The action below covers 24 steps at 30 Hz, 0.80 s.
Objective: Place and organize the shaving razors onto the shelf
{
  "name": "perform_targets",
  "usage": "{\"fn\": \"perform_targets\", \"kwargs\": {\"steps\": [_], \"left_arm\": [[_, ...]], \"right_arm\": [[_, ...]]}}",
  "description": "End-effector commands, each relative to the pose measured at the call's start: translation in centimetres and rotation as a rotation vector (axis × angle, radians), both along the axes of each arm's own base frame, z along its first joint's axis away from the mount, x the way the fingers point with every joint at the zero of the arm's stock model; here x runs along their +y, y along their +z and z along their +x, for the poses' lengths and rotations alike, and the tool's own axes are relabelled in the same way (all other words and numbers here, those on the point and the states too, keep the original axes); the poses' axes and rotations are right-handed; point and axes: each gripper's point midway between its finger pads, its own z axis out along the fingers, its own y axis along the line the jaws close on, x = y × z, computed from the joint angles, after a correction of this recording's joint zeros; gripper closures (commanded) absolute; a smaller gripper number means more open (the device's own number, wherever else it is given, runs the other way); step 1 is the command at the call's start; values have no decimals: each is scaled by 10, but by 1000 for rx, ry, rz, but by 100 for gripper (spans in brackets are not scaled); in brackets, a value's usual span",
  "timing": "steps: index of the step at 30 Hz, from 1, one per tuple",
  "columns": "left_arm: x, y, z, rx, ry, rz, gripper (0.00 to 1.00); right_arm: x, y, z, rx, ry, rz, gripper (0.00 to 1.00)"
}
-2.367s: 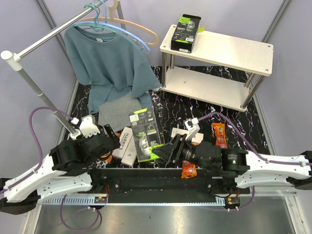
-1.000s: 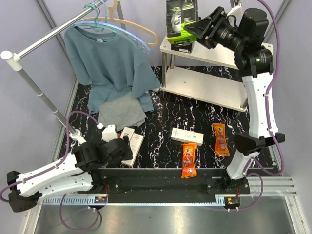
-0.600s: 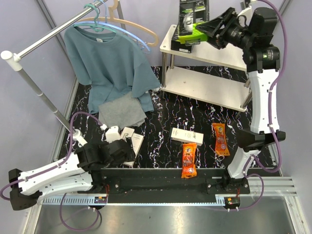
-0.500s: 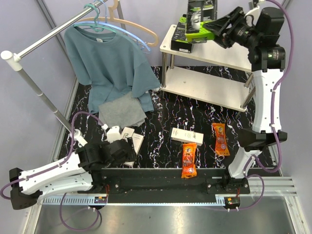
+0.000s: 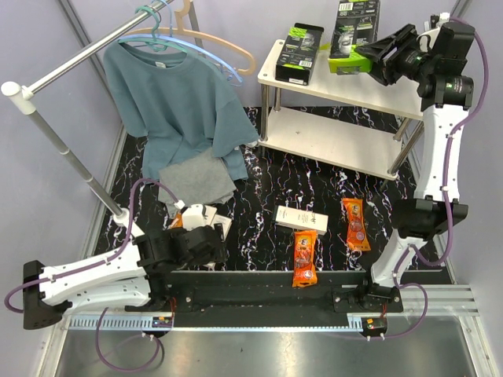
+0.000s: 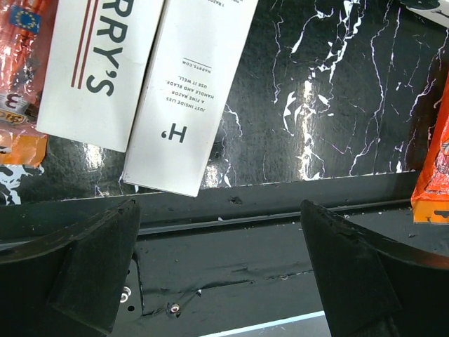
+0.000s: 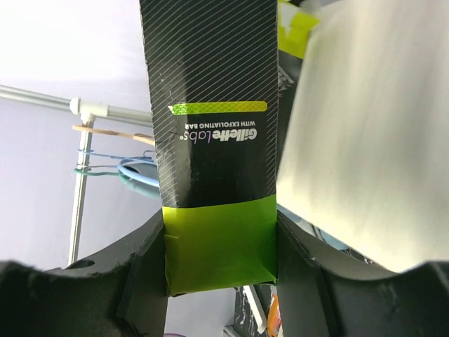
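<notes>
My right gripper should next go down and left in the top view onto the shelf's top board (image 5: 335, 84) and release at the empty spot beside the black box already standing there.
My right gripper (image 5: 376, 56) is shut on a black-and-lime-green razor box (image 5: 354, 31), held flat over the top board of the shelf (image 5: 397, 85). In the right wrist view both fingers press the box's lime end (image 7: 219, 246), with the cream board (image 7: 365, 140) beside it. A second black-and-lime box (image 5: 299, 53) lies on the board's left end. On the mat lie a white box (image 5: 301, 219) and two orange blister packs (image 5: 305, 258) (image 5: 354, 223). My left gripper (image 6: 221, 274) hangs open above the black base rail, just short of two white HARRY'S boxes (image 6: 98, 63) (image 6: 193, 91).
A clothes rail (image 5: 86, 55) with hangers and a teal shirt (image 5: 177, 102) stands at the back left, and a folded grey cloth (image 5: 196, 179) lies below it. More orange packs show at the edges of the left wrist view (image 6: 17, 70) (image 6: 433, 175).
The right arm has carried the black-and-lime box up and to the right, over the top board. The left arm has shifted slightly right near the white boxes.
</notes>
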Motion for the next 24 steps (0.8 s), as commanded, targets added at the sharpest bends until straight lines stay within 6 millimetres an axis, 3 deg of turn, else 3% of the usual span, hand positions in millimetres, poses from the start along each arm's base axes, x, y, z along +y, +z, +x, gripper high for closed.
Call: {"fn": "perform_targets", "kwargs": {"steps": [1, 8, 24], "left_arm": [[-10, 1, 1, -6, -6, -35, 1], [-11, 2, 0, -8, -12, -39, 1], [-12, 4, 0, -11, -15, -37, 1]], "right_arm": [[3, 17, 0, -92, 60, 6, 100], [2, -15, 17, -10, 65, 30, 100], [2, -42, 37, 72, 72, 125, 98]]}}
